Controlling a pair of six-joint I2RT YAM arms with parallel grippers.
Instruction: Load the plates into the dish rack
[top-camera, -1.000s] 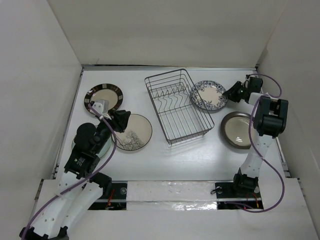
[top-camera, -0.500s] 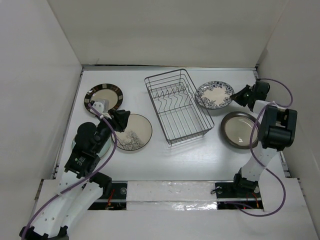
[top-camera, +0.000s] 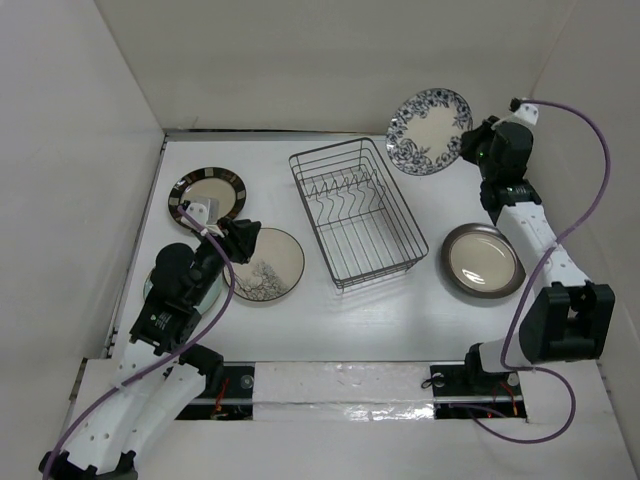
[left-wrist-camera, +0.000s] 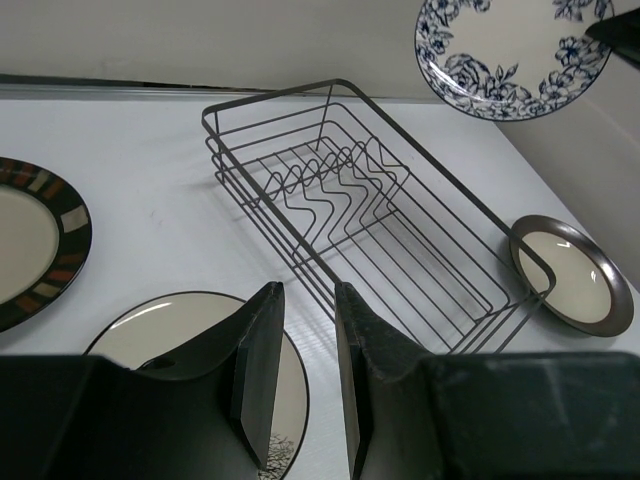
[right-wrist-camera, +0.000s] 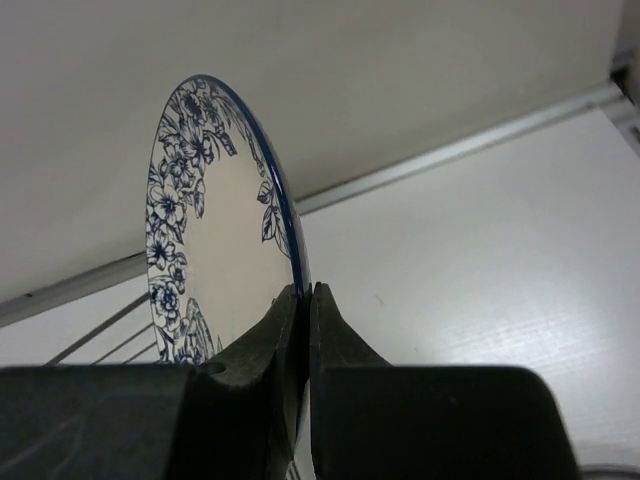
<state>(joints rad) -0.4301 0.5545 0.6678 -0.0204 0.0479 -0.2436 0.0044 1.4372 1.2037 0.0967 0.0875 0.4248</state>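
Note:
The right gripper moves to the left in the top view next, turning, then lowers the plate in and releases it, as the rack's far wire slots are empty.
My right gripper is shut on the rim of the blue floral plate and holds it high in the air, nearly upright, beyond the far right corner of the dish rack. In the right wrist view the fingers pinch the plate's edge. The rack holds no plates. My left gripper is open and empty, hovering over the tree-drawing plate; its jaws stand a narrow gap apart. The dark-striped plate lies far left. The grey-brown rimmed plate lies right of the rack.
A pale teal plate is mostly hidden under my left arm. White walls close in the table at the back and on both sides. The right arm's purple cable loops near the right wall.
My right gripper has lifted the blue floral plate off the table beside the rack, raised it high and tipped it upright. The left arm has not moved.

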